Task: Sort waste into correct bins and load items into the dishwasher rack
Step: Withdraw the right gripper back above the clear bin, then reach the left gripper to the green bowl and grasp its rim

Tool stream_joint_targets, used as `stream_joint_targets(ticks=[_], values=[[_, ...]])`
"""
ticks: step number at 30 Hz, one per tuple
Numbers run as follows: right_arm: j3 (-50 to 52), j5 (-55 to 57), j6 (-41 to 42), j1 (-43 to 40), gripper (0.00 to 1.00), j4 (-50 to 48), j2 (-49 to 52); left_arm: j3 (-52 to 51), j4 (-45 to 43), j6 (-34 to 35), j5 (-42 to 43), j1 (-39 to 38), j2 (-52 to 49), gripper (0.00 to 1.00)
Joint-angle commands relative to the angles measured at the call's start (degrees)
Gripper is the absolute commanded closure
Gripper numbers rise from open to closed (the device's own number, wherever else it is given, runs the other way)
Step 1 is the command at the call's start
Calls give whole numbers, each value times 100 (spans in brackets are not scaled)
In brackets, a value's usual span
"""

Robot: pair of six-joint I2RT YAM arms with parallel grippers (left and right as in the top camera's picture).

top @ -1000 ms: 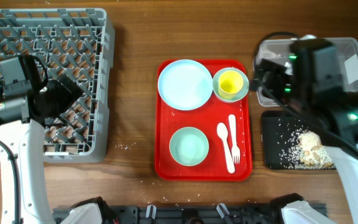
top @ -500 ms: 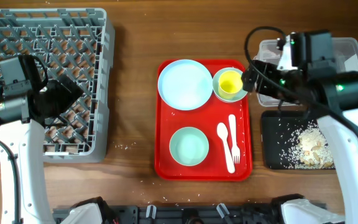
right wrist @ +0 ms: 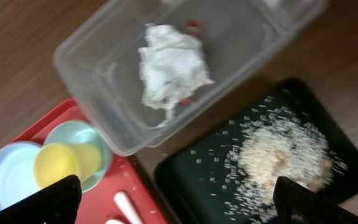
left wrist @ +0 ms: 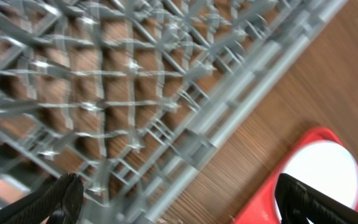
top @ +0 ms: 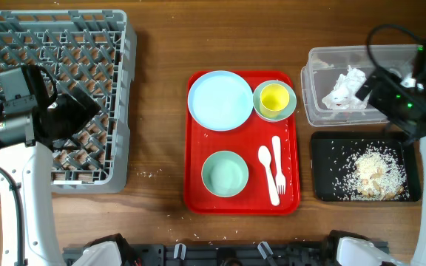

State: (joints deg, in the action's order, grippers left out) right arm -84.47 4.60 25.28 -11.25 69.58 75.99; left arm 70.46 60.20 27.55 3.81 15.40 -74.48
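Note:
The bowl's spoon-side rim on the red tray has empty tray for my fingers, so I should next bring my left gripper down onto it from the rack (top: 87, 18).
The grey dishwasher rack (top: 87, 18) stands at the far left, and my open, empty left gripper (top: 87, 103) hovers over its right part; the left wrist view shows the gripper (left wrist: 182, 208) above the rack's lattice (left wrist: 135, 93). The red tray (top: 194, 192) holds a plate (top: 220, 100), a yellow cup (top: 274, 98) on a saucer (top: 291, 109), a bowl (top: 225, 174), a spoon (top: 267, 171) and a fork (top: 278, 162). Crumpled tissue (top: 344, 87) lies in the clear tub (top: 361, 52). Rice (top: 376, 174) lies in the black tray (top: 328, 166). My right gripper (top: 370, 87) is open and empty above the tub.
The right wrist view (right wrist: 179, 208) shows the tissue (right wrist: 169, 68) with red wrapper bits (right wrist: 193, 26) in the tub (right wrist: 86, 68), and the rice (right wrist: 284, 155) in the black tray (right wrist: 191, 174). Loose rice grains lie on the wood (top: 150, 174) beside the rack.
My right arm has pulled back to the right, from over the tub's left end near the yellow cup, uncovering the tissue in the tub. The left arm has not moved.

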Motion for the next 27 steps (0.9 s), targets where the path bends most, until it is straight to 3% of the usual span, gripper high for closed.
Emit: stream_joint_targets(ticks=[1,5,9,13,17,18,20,23,25,27], values=[[-63,-39,37,-109,0,37,-109,66,234,35,2048,20,-33,0],[-63,-37,37,-109,1,33,-109,-20,334,-726,4098,-455,-33,0],[-63,-37,37,-109,0,33,-109,-114,317,-811,4214,-1928,-55,0],[-63,-37,37,-109,0,33,-109,-114,-612,-568,3842,-3851,-87,0],[-63,-37,37,-109,0,33,-109,-114,-1550,-531,3554,-4841,-105,0],[-63,-37,37,-109,0,33,-109,-114,-1753,-184,3115,-5099,-149,0],[-63,-37,39,-109,0,33,-109,-114,-1718,570,2173,-5488,-323,0],[-63,-37,37,-109,0,33,-105,-114,-1521,911,1401,-6028,-728,1],[-63,-37,39,-109,0,33,-98,-114,-1526,1215,1086,-6413,-1067,9],[-63,-37,37,-109,0,33,-94,-114,-1541,1561,699,-6710,-1379,11]])
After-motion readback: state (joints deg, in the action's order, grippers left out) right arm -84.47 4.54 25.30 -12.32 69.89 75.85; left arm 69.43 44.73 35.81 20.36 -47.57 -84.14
